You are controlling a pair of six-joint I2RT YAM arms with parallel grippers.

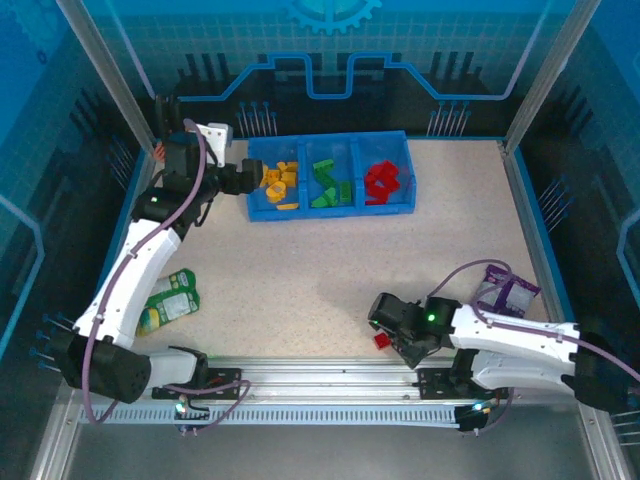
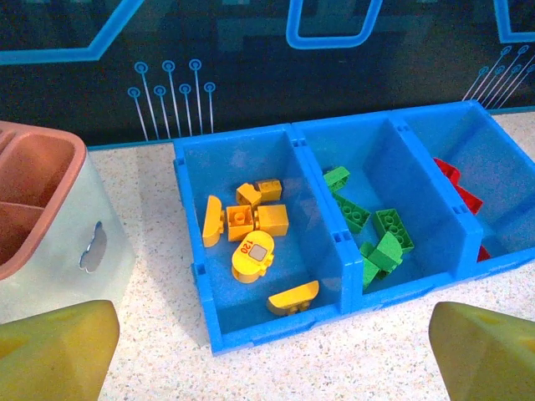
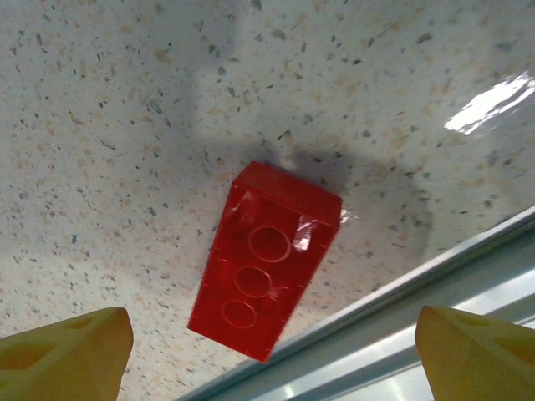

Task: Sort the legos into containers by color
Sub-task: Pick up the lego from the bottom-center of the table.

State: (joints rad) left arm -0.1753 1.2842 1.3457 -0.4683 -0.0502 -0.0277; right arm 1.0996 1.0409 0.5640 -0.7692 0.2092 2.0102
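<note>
The red lego is below, already between my right gripper's open fingers, so it needs to lower around the lego's long sides next and close.
The containers are one blue tray [image 1: 330, 140] at the back of the table. Its left compartment [image 2: 185, 209] holds several yellow legos [image 2: 251, 221], the middle one green legos [image 2: 376, 234], the right one red legos [image 1: 383, 182]. My left gripper [image 2: 274, 351] is open and holds nothing, hovering just in front of the yellow compartment [image 1: 248, 180]. A single red lego [image 3: 266, 259] lies underside up on the table by the near rail [image 1: 381, 341]. My right gripper [image 3: 272, 351] hangs open right above it, one finger on each side, not touching it [image 1: 388, 325].
A green packet [image 1: 170, 300] lies beside the left arm. At the right, a purple packet [image 1: 505, 292] lies by the right arm. A cream holder with an orange rim [image 2: 50, 209] stands left of the tray. The metal rail [image 3: 401, 317] runs right beside the red lego.
</note>
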